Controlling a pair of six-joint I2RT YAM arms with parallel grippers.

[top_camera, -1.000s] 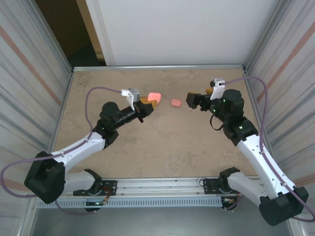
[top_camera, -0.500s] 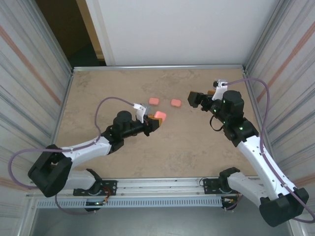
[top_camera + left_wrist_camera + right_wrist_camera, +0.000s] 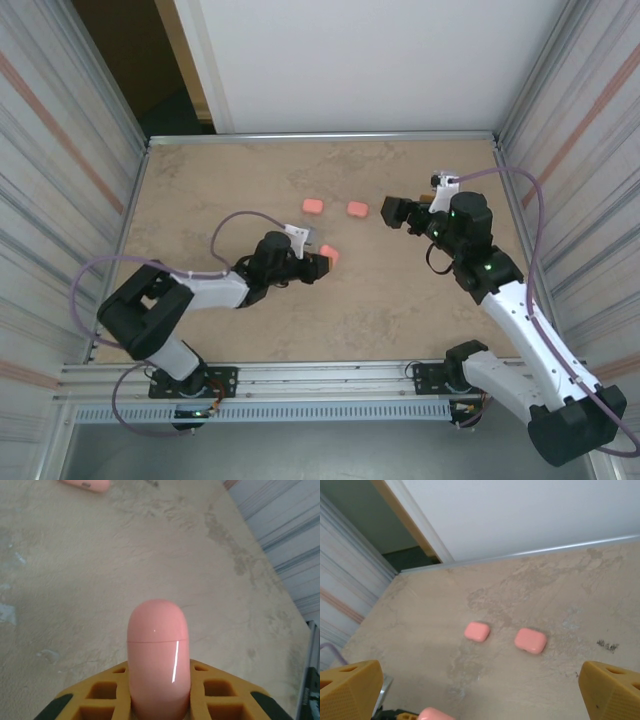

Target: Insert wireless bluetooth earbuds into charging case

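To get the pink rounded case onto the empty table below it, my left gripper should lower it there first and release it.
My left gripper (image 3: pixel 320 262) is shut on a closed pink rounded charging case (image 3: pixel 329 255), held low over the middle of the table. In the left wrist view that case (image 3: pixel 158 660) stands up between the yellow fingers (image 3: pixel 220 695) of the left gripper (image 3: pixel 158 685). Two more pink cases (image 3: pixel 313 206) (image 3: pixel 357 209) lie flat farther back. My right gripper (image 3: pixel 391 212) hovers just right of them, open and empty. In the right wrist view both cases (image 3: pixel 477 631) (image 3: pixel 530 640) lie ahead of the right gripper (image 3: pixel 480 682). The earbuds are out of view.
Striped walls close the table's left and right sides, and a white panel stands behind the far edge (image 3: pixel 320 136). The left arm's cable (image 3: pixel 235 222) loops above the tabletop. Bare stone-patterned surface (image 3: pixel 400 300) lies between the held case and the right arm.
My left arm moved well down, carrying a pink case closer to the table. The right gripper shifted only slightly.
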